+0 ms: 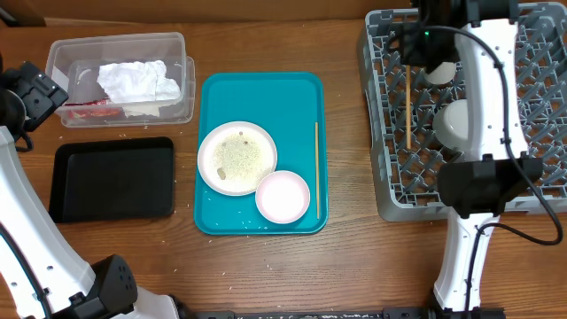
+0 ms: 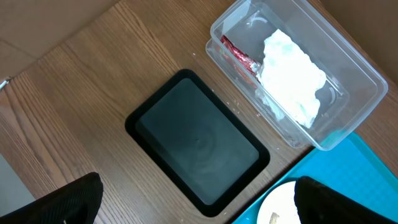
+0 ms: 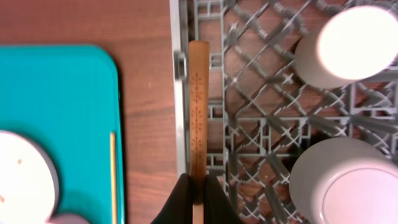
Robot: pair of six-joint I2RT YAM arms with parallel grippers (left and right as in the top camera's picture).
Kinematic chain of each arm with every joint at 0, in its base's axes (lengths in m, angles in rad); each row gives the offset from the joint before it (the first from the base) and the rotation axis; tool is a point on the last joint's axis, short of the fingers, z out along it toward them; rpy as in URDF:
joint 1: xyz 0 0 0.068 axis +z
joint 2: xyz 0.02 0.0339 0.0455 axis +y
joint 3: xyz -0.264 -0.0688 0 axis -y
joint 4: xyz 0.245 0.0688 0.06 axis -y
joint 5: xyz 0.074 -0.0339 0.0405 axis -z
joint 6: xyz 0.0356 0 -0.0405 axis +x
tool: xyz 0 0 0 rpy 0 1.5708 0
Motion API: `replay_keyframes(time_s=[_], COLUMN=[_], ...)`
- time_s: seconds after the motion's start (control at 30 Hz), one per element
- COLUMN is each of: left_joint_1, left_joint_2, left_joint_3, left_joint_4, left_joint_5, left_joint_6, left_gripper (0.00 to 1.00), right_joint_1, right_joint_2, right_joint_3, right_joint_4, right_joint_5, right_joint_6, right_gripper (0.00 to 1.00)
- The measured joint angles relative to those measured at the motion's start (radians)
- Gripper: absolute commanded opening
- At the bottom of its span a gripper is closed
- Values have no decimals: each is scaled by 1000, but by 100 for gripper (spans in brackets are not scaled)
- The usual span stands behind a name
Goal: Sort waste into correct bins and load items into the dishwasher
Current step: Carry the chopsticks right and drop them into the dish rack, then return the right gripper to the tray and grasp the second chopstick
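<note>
The chopstick (image 1: pixel 407 106) will be released by my right gripper, which will next go down toward the rack's edge facing the teal serving tray.
My right gripper (image 3: pixel 199 186) is shut on a wooden chopstick (image 1: pixel 407 106), held over the left side of the grey dish rack (image 1: pixel 390 190). A white cup (image 1: pixel 440 71) and a pale grey bowl (image 1: pixel 454 120) sit upside down in the rack. The larger white plate (image 1: pixel 213 168) carries rice grains (image 1: pixel 236 155), and the small white plate (image 1: pixel 283 196) touches it. The clear tub (image 1: pixel 115 42) holds the napkin (image 1: pixel 137 81) and red packet (image 1: pixel 89 110). My left gripper (image 2: pixel 199 208) is open and empty, high above the black tray (image 1: pixel 113 177).
Both plates lie on a teal serving tray (image 1: pixel 266 97), with a second chopstick (image 1: pixel 317 168) along its right side. A few stray grains lie on the wooden table around the black tray. My right arm (image 1: pixel 483 182) crosses over the rack's front.
</note>
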Motion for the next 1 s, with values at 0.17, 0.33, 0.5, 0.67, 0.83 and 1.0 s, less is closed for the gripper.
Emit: replay_keyframes(time_s=[0.17,0.33,0.5,0.67,0.83,1.0], left_joint_1=[0,0,0,0,0,0], left_joint_2=[0,0,0,0,0,0], left_joint_3=[0,0,0,0,0,0], left_joint_4=[0,0,0,0,0,0], left_joint_5=[0,0,0,0,0,0], left_joint_6=[0,0,0,0,0,0], left_gripper=[100,100,100,100,100,100], right_joint_1=[-17,-14,-14,-14,4,97], right_joint_2=[0,2,4,4,0,-2], right_joint_3=[-148,-286,-314,-298,-250,-249], right_joint_4=[35,82,86,47,-8,-23], right_joint_5=[-85,-96,-95,-105,-165,-190], right_joint_6=[-72,-87,-71,-12,32,95], right_gripper=[4,24,35,35,35,35])
